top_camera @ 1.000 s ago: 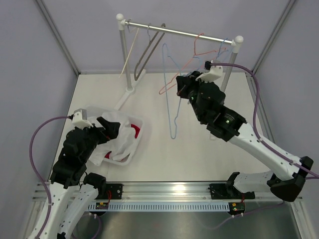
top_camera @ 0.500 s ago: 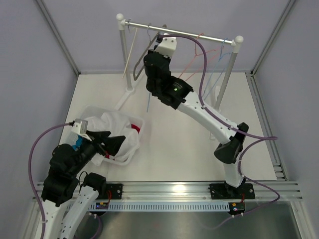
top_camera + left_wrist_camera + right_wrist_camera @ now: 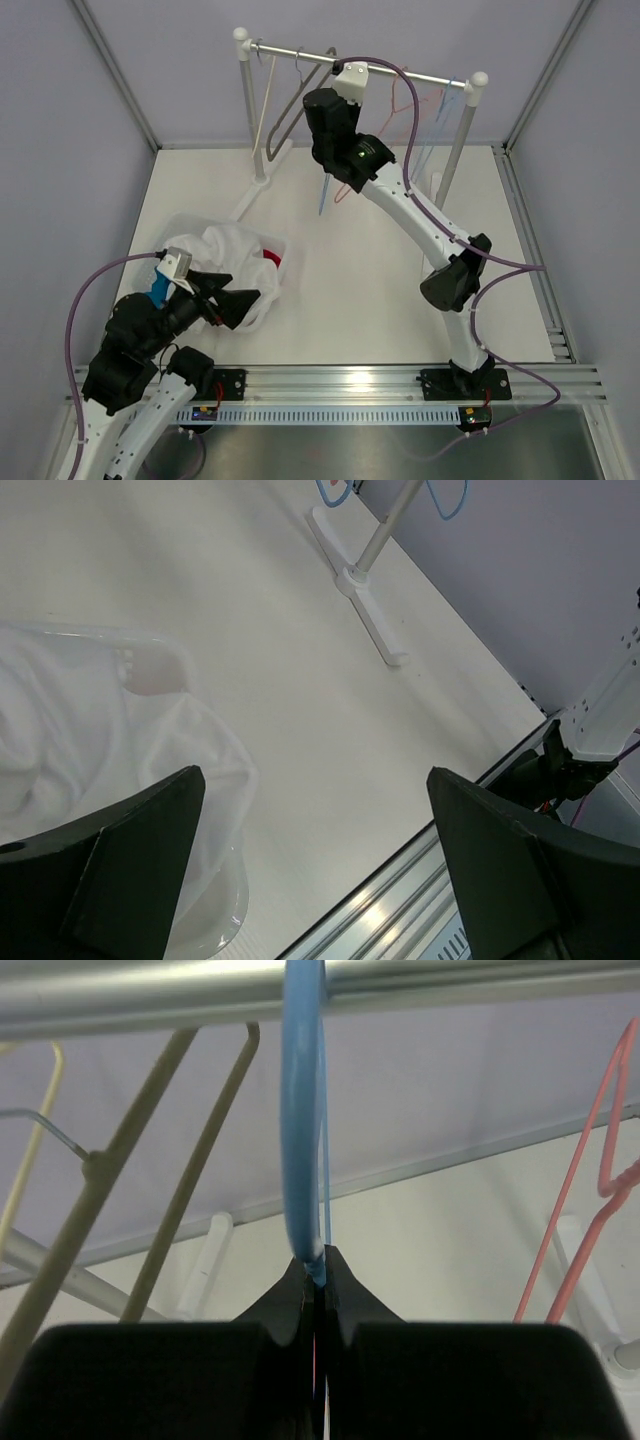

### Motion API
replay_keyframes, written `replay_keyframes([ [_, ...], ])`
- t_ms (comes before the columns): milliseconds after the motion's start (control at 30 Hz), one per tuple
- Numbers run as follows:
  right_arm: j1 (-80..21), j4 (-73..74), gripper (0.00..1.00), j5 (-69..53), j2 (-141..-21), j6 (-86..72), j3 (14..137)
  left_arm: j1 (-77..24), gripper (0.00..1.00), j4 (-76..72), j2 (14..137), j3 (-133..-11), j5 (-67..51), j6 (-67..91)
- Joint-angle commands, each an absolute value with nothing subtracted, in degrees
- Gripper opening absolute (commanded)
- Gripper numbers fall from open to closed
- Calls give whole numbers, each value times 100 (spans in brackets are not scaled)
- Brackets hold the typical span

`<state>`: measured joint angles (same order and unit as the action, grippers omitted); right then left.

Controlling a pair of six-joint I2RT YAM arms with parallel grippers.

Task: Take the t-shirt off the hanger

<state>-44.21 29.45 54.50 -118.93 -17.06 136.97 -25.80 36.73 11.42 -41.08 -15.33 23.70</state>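
The blue hanger's hook will go onto the bar beside the red hanger, because that part of the bar is bare. My right gripper will move up, to the right in the top view, then down, and release it there.
The white t-shirt [image 3: 228, 250] lies bunched in a clear plastic basket [image 3: 281, 243] at the left of the table, also seen in the left wrist view as the t-shirt [image 3: 60, 730]. My left gripper [image 3: 236, 300] hangs just near of the basket, open, with nothing between its fingers [image 3: 130, 870]. My right gripper [image 3: 330, 88] is raised to the rack's rail [image 3: 400, 70], shut on a blue hanger [image 3: 305, 1140]. The hanger's hook is close to the rail [image 3: 450, 980], not yet over it. Its thin blue wire [image 3: 322, 195] hangs below the arm.
More bare hangers hang on the rail: tan ones [image 3: 170, 1160] to the left, a red one [image 3: 600, 1150] and pale blue ones [image 3: 440, 100] to the right. The rack's posts and feet [image 3: 360, 590] stand at the back. Something red [image 3: 272, 258] lies in the basket.
My right arm swung left and slightly down, carrying the blue hanger to the rail. My left gripper drew back from the basket toward the near edge, still open.
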Motion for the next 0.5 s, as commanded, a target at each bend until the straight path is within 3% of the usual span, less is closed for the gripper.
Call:
replay_keyframes([
  [0,-4509,2628,0,5747,-11950,-1355,13997,-2681,99,3490,1099,-4034,-1520,2241],
  [133,-4456,2690,0,6090,-12593,-573,15160,-2707,99,3454,1107,-3982,-1529,2241],
  [300,-4307,1873,0,6048,-12183,-158,14566,-2707,99,3401,1186,-3903,-1617,2232],
  [467,-4043,2021,0,5688,-12146,-307,14581,-2716,99,3393,1248,-3894,-1643,2232],
])
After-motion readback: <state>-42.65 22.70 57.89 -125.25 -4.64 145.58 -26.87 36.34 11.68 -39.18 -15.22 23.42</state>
